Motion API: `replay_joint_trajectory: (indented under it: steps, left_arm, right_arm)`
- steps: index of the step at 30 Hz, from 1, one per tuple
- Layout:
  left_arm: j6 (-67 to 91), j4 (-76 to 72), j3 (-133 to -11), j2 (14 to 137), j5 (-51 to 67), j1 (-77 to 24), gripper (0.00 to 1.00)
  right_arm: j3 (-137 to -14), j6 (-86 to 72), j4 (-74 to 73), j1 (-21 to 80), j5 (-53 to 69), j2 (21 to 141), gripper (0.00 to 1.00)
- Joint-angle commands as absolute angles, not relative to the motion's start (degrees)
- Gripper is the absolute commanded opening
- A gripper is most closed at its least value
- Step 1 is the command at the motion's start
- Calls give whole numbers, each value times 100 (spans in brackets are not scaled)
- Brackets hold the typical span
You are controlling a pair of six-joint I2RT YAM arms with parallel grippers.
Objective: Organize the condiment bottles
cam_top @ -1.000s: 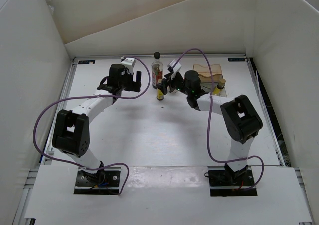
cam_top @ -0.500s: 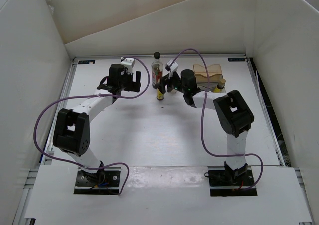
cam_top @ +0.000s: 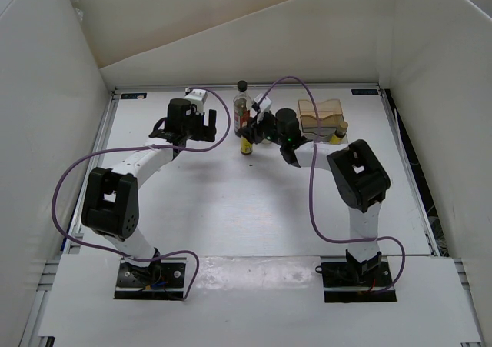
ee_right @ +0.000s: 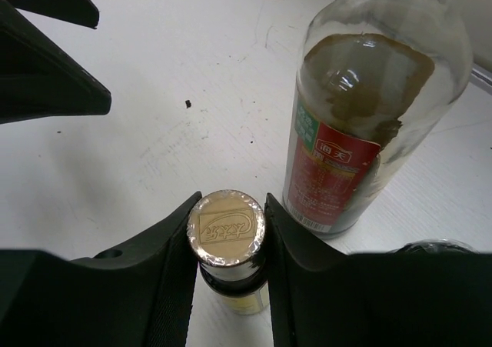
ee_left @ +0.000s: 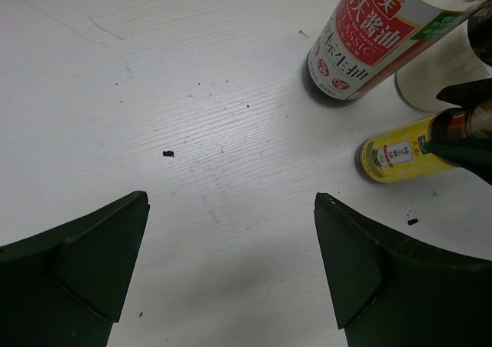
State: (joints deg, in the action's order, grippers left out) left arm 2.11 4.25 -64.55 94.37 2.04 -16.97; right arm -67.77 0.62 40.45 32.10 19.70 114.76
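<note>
I should lift the yellow bottle in my right gripper, move it to the right in the top view and lower it into the rack's front (cam_top: pixel 320 138) to release it, since another yellow bottle stands there.
A small yellow bottle (ee_right: pixel 228 293) with a gold foil cap stands upright on the white table. My right gripper (ee_right: pixel 229 205) is shut on its neck, one finger on each side. In the top view this yellow bottle (cam_top: pixel 247 146) is just in front of the tall clear bottle (cam_top: pixel 242 107), whose red label (ee_right: pixel 332 179) faces the right wrist camera. Behind the tall bottle (ee_left: pixel 361 39), the left wrist view shows part of a whitish jar (ee_left: pixel 442 71). To the left of the bottles, my left gripper (ee_left: pixel 231 264) is open over bare table. Another small yellow bottle (cam_top: pixel 339 132) stands in the rack.
A clear-and-tan rack (cam_top: pixel 321 114) stands at the back right of the table. White walls close in the table on three sides. My left gripper's fingers (ee_right: pixel 46 62) show at the top left of the right wrist view, close to the bottles.
My right arm has reached further left and its gripper has shut on the small yellow bottle's neck. The left arm has not moved.
</note>
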Motion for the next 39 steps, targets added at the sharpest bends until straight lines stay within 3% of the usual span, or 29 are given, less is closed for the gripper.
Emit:
replay_joint_trajectory:
  steps: [1,5,6,23,28,39]
  left_arm:
    - [272,325,-6451,9272,272,-1679,100]
    - [290,308,-6407,9246,290,-1679,100]
    - [290,299,-6407,9229,290,-1679,100]
    - [264,369,-6363,9114,185,-1872,100]
    - [264,387,-6451,9184,150,-1995,100]
    - [202,466,-6741,9457,105,-2153,100]
  right_arm:
    - [-6812,53,4280,3278,1943,11294,24]
    - [-6628,176,4237,3331,1872,11023,1]
    - [-6610,202,4210,3314,1863,10969,0]
    - [-5134,1159,3578,2945,1090,8316,0]
    - [-4686,1327,3515,2367,721,7683,0]
    - [-4289,967,4104,1389,562,7646,0]
